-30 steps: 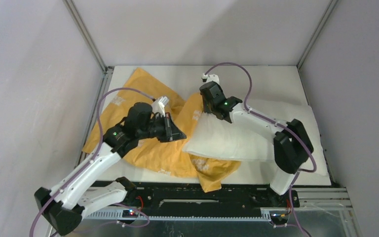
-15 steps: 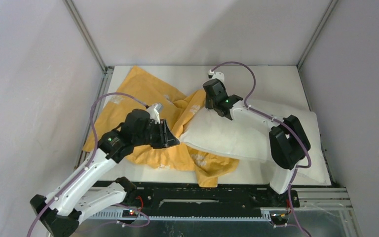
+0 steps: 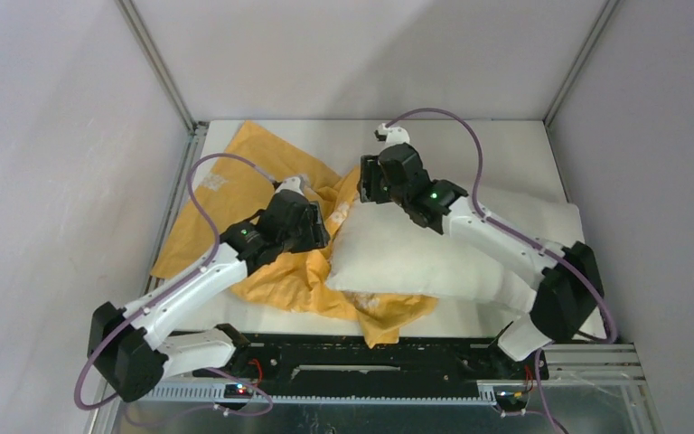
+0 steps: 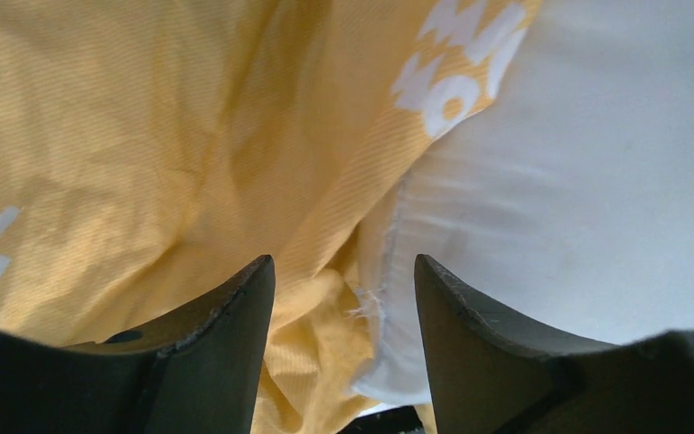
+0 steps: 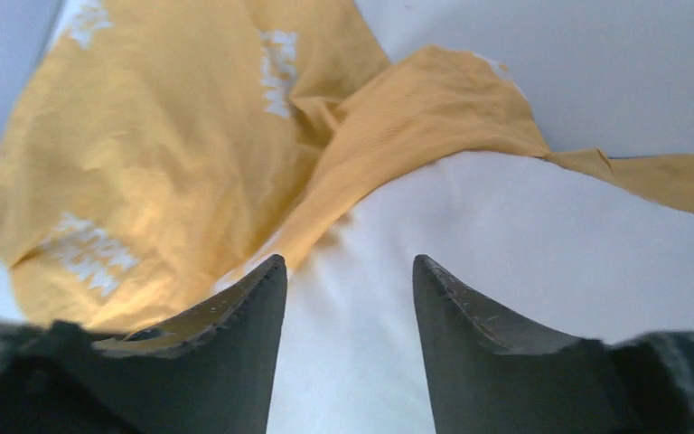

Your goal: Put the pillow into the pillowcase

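Observation:
My left gripper is open and has the pillowcase's edge between its fingers beside the pillow's frayed seam, so I will lower it onto that fold and close it.
The white pillow lies across the table's right half. Its left end rests on the crumpled orange pillowcase, and an orange fold laps over its far left corner. My left gripper is open at the pillow's near left corner. In the left wrist view the gripper straddles orange pillowcase cloth and the pillow's frayed seam, gripping neither. My right gripper hovers open over the pillow's far left corner. In the right wrist view the gripper has bare pillow below its fingers and the pillowcase beyond.
The white table top is bounded by grey walls with metal posts at the back corners. A black rail runs along the near edge between the arm bases. A purple cable loops over the right wrist.
Both grippers have opened and let go of the cloth. The left gripper moved right and farther back to the pillow's corner. The right wrist turned left.

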Controlling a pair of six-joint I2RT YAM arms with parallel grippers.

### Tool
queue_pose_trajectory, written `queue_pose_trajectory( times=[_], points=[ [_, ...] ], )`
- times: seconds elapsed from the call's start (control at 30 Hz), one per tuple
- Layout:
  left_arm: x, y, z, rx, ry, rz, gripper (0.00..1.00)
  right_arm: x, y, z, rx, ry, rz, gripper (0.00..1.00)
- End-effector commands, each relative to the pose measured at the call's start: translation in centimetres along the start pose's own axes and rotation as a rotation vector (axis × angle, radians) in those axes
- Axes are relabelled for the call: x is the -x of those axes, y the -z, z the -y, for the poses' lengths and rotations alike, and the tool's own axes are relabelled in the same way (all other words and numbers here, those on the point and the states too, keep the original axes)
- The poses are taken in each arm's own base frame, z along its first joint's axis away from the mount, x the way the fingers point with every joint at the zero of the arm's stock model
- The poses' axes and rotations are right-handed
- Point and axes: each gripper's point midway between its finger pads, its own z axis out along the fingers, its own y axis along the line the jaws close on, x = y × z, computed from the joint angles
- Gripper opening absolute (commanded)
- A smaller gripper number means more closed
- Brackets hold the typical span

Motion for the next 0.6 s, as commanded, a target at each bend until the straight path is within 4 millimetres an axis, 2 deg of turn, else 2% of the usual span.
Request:
queue_pose_trajectory(
  times=[0.0,0.1,0.23,0.37,0.57],
  points=[
    [2.6,-0.3,0.5,0.028,-0.009,0.089,0.63,3.2,4.5,-2.4,0.101,0.023,0.079,0.60],
    [1.4,-0.8,0.2,0.020,-0.015,0.058,0.63,3.1,6.2,-3.6,0.145,0.074,0.077,0.66],
    [-0.6,-1.7,-0.8,0.032,-0.022,0.008,0.63,1.0,8.3,-5.8,0.204,0.239,0.057,0.72],
    [-1.7,-2.7,-0.8,0.022,-0.014,-0.021,0.60,-2.6,9.9,-7.8,0.244,0.371,0.041,0.79],
    [-2.7,-3.8,-1.7,0.040,0.000,-0.026,0.49,-8.6,9.8,-8.5,0.264,0.512,-0.005,0.87]
  ],
)
